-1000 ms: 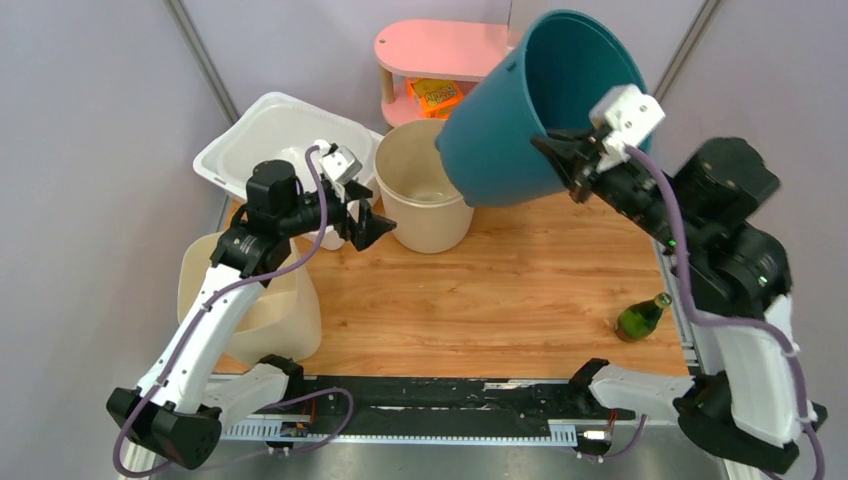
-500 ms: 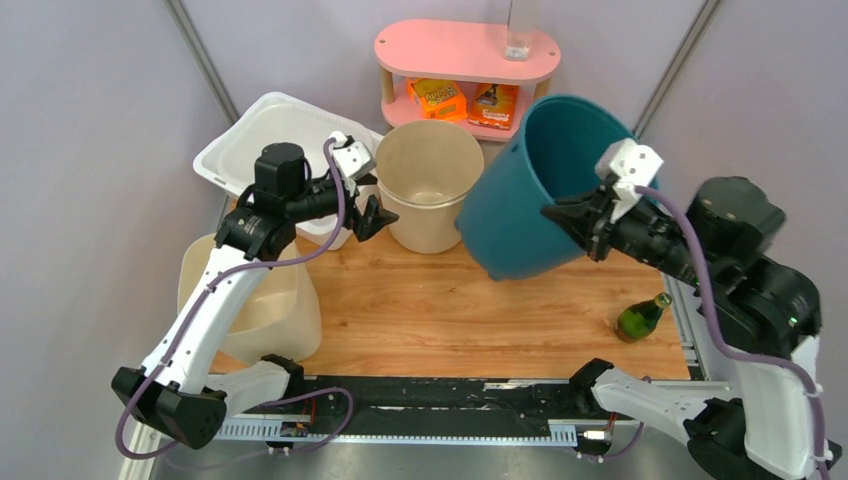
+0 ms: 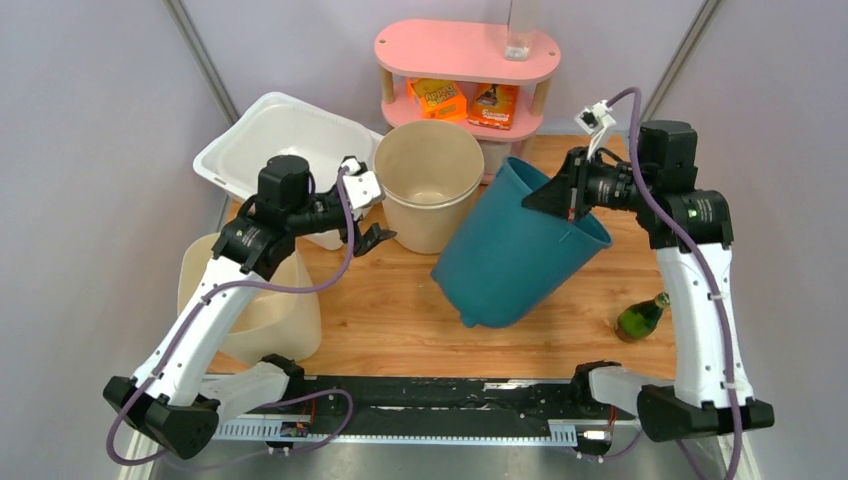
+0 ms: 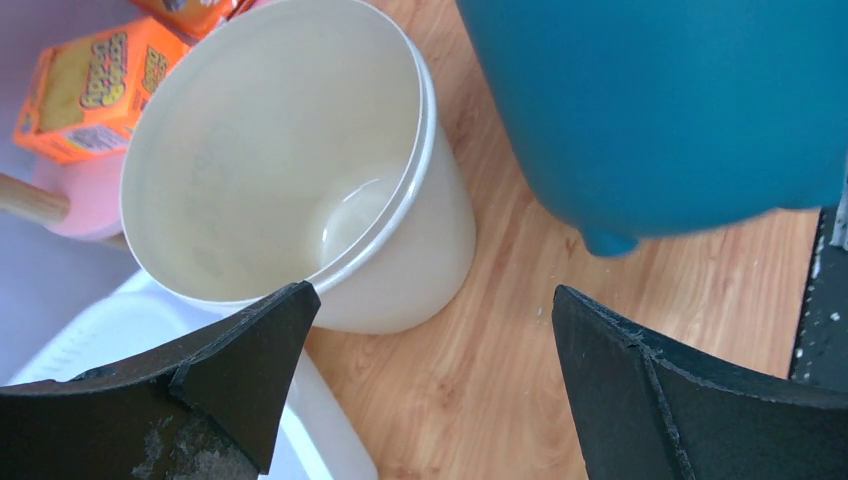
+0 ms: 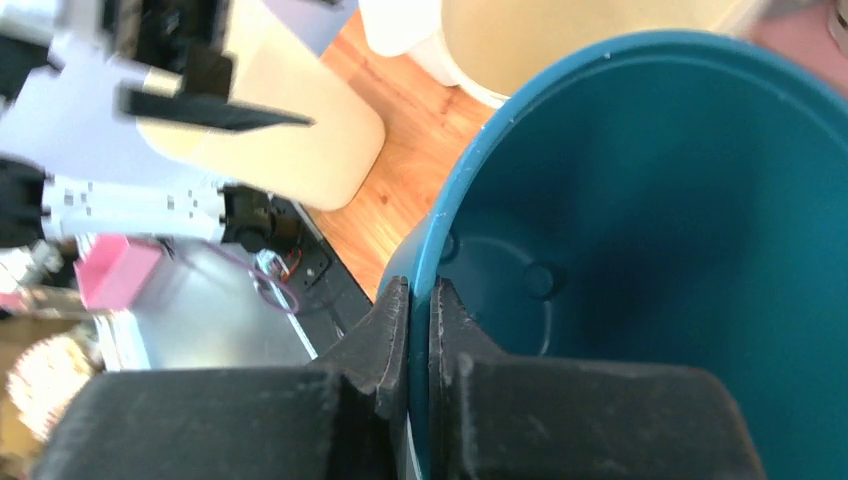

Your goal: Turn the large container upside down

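Observation:
The robot next needs to bring its right gripper and the teal container's rim down until the container's side lies on the tabletop, then release the teal container (image 3: 510, 250), tilted with its opening held up.
The large teal container (image 3: 510, 250) is tilted on its side over the middle of the wooden table (image 3: 400, 310). Its base points near-left and its mouth points back-right. I cannot tell whether the base touches the table. My right gripper (image 3: 562, 197) is shut on the container's rim; in the right wrist view the gripper (image 5: 420, 300) pinches the rim, with the teal inside (image 5: 650, 230) beyond it. My left gripper (image 3: 372, 226) is open and empty beside the cream bucket (image 3: 428, 190). The left wrist view shows the open gripper (image 4: 432, 295), the bucket (image 4: 300, 150) and the teal wall (image 4: 650, 100).
A white tub (image 3: 270, 130) sits at the back left, and a cream bin (image 3: 250, 300) at the near left. A pink shelf (image 3: 465, 50) with orange boxes (image 3: 438, 96) stands at the back. A green bottle (image 3: 640, 315) stands at the right edge.
The right arm has swung the teal container down from high at the back, turning its mouth away and its base toward the near-left. The left gripper has shifted slightly.

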Controlling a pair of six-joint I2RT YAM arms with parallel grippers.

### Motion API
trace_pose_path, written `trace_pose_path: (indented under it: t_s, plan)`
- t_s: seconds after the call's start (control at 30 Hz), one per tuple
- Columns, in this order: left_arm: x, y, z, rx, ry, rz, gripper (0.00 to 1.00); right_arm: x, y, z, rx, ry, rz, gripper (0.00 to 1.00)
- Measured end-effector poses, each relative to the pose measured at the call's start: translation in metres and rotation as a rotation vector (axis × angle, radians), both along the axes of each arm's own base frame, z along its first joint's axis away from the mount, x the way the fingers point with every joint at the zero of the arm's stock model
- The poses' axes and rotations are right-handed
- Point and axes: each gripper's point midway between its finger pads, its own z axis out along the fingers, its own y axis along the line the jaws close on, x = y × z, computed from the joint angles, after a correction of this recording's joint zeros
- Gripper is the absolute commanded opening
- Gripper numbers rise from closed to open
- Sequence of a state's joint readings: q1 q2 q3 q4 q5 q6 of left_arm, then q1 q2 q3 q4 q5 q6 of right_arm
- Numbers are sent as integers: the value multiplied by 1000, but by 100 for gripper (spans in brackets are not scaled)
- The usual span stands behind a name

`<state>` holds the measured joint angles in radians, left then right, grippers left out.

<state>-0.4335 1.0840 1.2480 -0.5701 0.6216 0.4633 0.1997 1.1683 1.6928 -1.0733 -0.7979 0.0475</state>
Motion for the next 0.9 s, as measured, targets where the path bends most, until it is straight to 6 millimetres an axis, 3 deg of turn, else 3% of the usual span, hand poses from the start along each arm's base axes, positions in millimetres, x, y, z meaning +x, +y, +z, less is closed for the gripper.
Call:
trace_pose_path:
  t_s: [0.1, 0.23, 0.33, 0.47, 0.6, 0.8, 0.9]
  plan:
    - [-7, -2, 2, 33, -67, -43, 100, 28, -23, -19, 70, 123, -81, 0]
    - [-24, -8, -1, 81, -160, -122, 100, 64, -47, -67, 142, 325, -154, 0]
    - [-35, -12, -6, 112, -200, -173, 100, 75, -49, -86, 188, 410, -152, 0]
    - [-37, -17, -12, 138, -214, -208, 100, 69, -46, -102, 198, 487, -147, 1]
    - [-32, -20, -21, 157, -197, -208, 100, 73, -54, -118, 127, 473, -212, 39]
    - [-30, -21, -33, 172, -167, -211, 100, 76, -79, -163, -55, 458, -310, 57]
    - [-34, -22, -44, 178, -140, -228, 100, 80, -90, -170, -131, 418, -333, 56]
